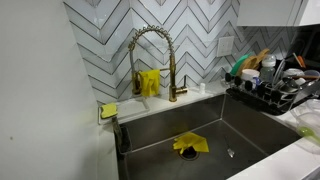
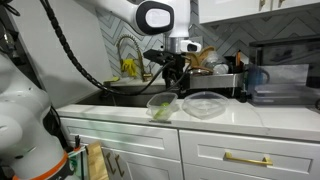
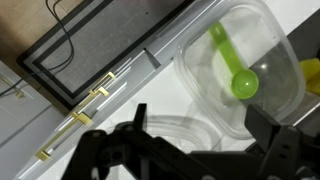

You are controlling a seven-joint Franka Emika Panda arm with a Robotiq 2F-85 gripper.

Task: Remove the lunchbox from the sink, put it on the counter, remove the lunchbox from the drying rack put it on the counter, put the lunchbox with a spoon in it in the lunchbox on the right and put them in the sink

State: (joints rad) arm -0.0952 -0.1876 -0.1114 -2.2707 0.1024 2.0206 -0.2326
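My gripper turns and shifts toward the spoon (image 3: 238,72) next. It then comes down astride the spoon lunchbox's rim beside the empty lunchbox, since the spoon lunchbox's rim runs slantwise to my fingers.
Two clear lunchboxes stand side by side on the white counter (image 2: 110,116). One lunchbox (image 2: 162,106) holds a green spoon (image 3: 238,72); the wrist view shows it at upper right (image 3: 265,40). The empty lunchbox (image 2: 206,105) is beside it; in the wrist view only its rim (image 3: 165,128) shows. My gripper (image 2: 172,82) hovers just above and between them, open and empty, with its fingers (image 3: 200,125) spread wide. The steel sink (image 1: 250,118) with a brass spring faucet (image 1: 172,70) holds a yellow cloth (image 1: 190,144). The black drying rack (image 1: 268,97) is crowded with dishes.
White cabinet drawers with brass handles (image 2: 245,158) run below the counter edge and also show in the wrist view (image 3: 95,92). A yellow sponge (image 1: 108,110) sits at the sink's corner. A dark appliance (image 2: 275,84) stands behind the lunchboxes. The chevron tile wall backs the sink.
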